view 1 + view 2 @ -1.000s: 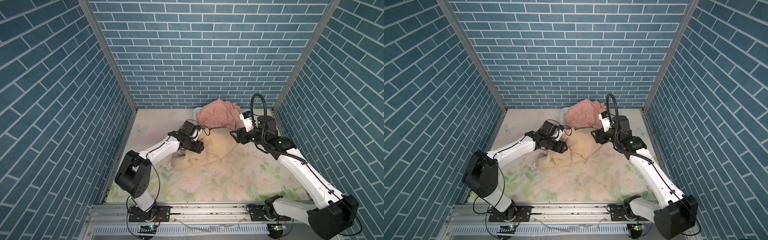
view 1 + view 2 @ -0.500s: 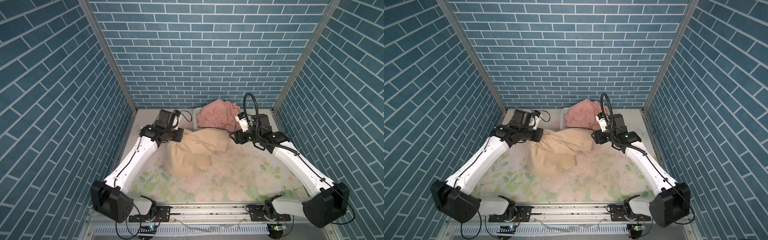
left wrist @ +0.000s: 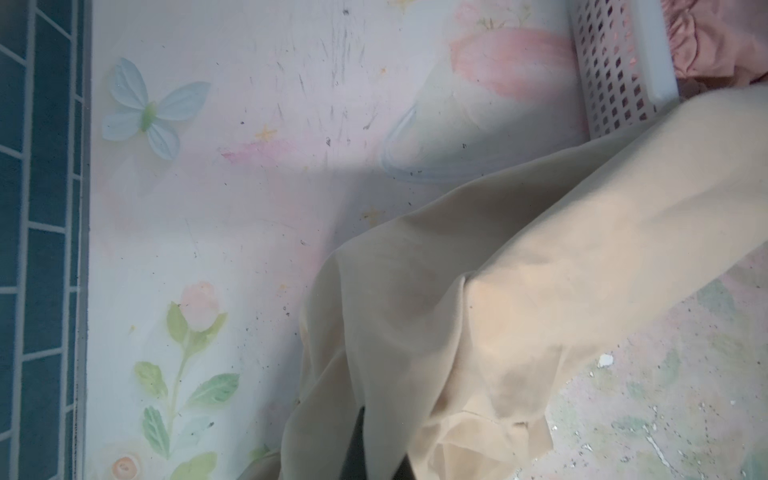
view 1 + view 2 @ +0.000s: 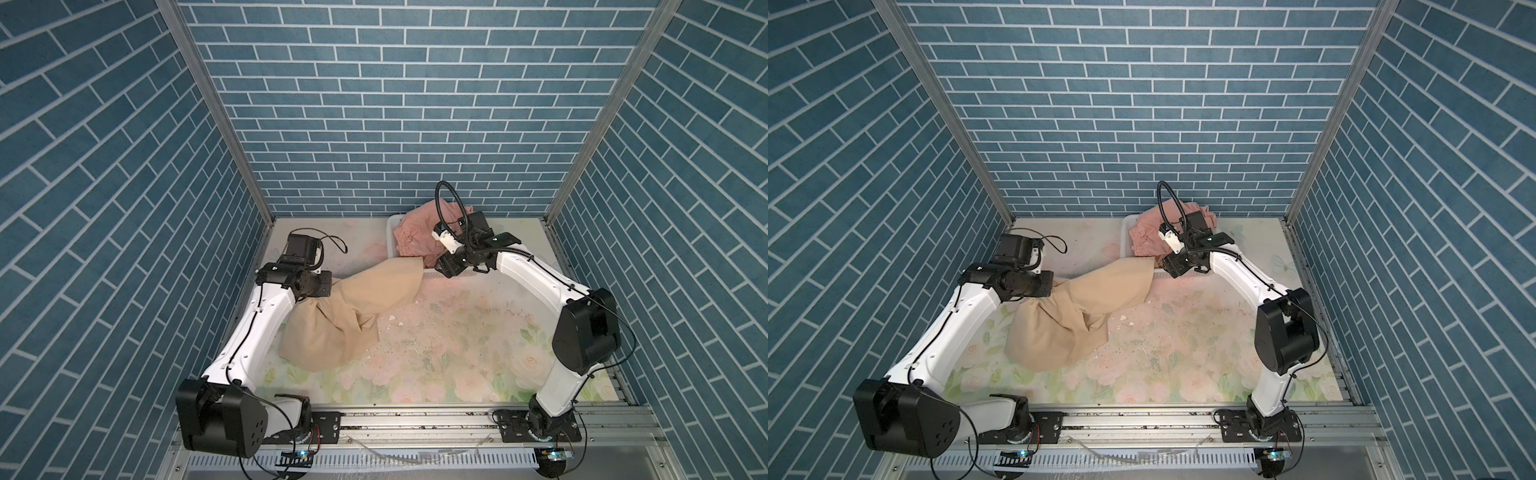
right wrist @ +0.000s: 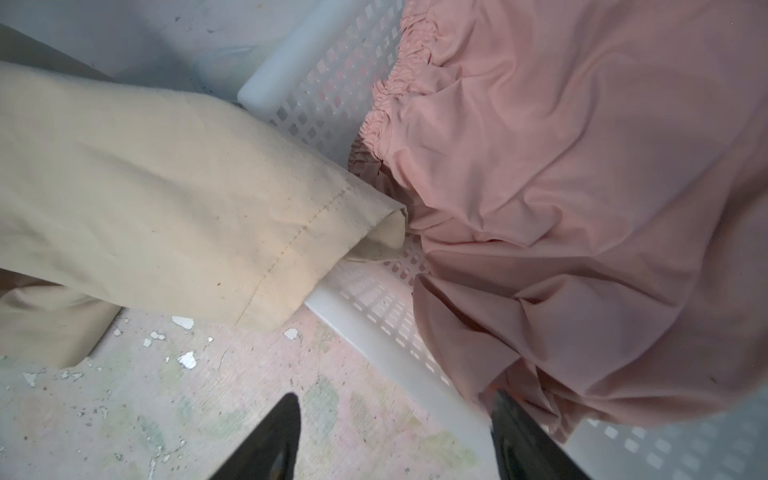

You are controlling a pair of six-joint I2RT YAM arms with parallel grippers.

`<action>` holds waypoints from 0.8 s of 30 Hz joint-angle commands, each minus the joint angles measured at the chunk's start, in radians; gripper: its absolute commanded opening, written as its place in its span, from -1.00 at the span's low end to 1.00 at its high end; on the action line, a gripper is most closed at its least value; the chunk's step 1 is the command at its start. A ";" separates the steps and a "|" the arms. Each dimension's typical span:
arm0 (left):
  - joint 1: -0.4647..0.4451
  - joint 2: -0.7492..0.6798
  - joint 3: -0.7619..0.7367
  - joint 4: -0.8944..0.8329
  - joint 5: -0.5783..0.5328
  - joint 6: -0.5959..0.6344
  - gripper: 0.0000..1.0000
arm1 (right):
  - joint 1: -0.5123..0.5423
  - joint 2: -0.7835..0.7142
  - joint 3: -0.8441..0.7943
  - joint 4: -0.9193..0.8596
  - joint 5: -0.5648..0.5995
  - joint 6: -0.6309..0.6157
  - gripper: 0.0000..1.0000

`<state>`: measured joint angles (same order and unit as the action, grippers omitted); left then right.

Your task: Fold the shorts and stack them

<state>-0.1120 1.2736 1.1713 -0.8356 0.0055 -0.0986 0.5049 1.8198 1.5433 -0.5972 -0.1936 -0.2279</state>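
Next, my left gripper will draw away from the basket's corner toward the table by the nearer side wall and release the bunch, since one hem rests on that corner.
The beige shorts (image 4: 353, 307) (image 4: 1075, 316) stretch across the floral table from the left toward the basket, one leg hem resting on the basket's corner (image 5: 291, 232). My left gripper (image 4: 330, 286) (image 3: 374, 449) is shut on a bunch of this beige cloth, which drapes over and hides most of its fingers. The pink shorts (image 4: 415, 241) (image 5: 582, 166) lie heaped in the white perforated basket (image 4: 390, 232) (image 5: 374, 332). My right gripper (image 4: 437, 272) (image 5: 395, 407) is open and holds nothing. It hangs above the basket's front rim, one finger over the table and one beside the pink cloth.
The basket stands at the back middle-right against the brick wall. Small white flakes (image 4: 397, 322) lie on the table mat near the beige cloth. Brick-patterned walls close in the left, right and back sides; a metal rail (image 4: 415, 415) runs along the front.
My left gripper has shut on the beige shorts and pulled them left, stretching them out from the basket. My right arm has drawn back toward the basket, jaws slightly wider.
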 commanded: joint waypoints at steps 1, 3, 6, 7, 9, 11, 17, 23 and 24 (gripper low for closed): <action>0.100 -0.032 0.045 -0.034 -0.085 0.010 -1.00 | 0.012 0.080 0.077 -0.075 0.005 -0.098 0.46; 0.174 -0.038 0.054 -0.065 -0.085 0.012 -1.00 | 0.019 0.122 0.108 -0.084 0.003 -0.111 0.46; 0.239 -0.042 0.052 -0.084 -0.084 0.021 -1.00 | 0.028 0.170 0.149 -0.097 -0.011 -0.120 0.46; 0.243 -0.042 0.044 -0.077 -0.069 0.024 -1.00 | 0.031 0.178 0.156 -0.098 -0.013 -0.122 0.46; 0.244 -0.048 0.016 -0.034 0.004 0.023 -1.00 | 0.035 0.197 0.167 -0.093 -0.024 -0.123 0.46; 0.244 -0.051 -0.016 0.021 0.116 0.021 -1.00 | 0.036 0.216 0.175 -0.091 -0.026 -0.123 0.46; 0.242 -0.024 -0.037 0.080 0.219 -0.003 -0.41 | 0.046 0.246 0.175 -0.069 0.049 -0.134 0.40; 0.242 -0.024 -0.005 0.018 0.100 -0.010 0.28 | 0.046 0.224 0.125 -0.009 0.059 -0.118 0.26; 0.242 -0.032 -0.010 0.028 0.120 -0.018 0.35 | 0.046 0.221 0.117 -0.003 0.059 -0.111 0.16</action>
<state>0.1307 1.2522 1.1412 -0.7956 0.1383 -0.1013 0.5499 2.0518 1.6878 -0.6315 -0.1593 -0.3199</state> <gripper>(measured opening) 0.650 0.601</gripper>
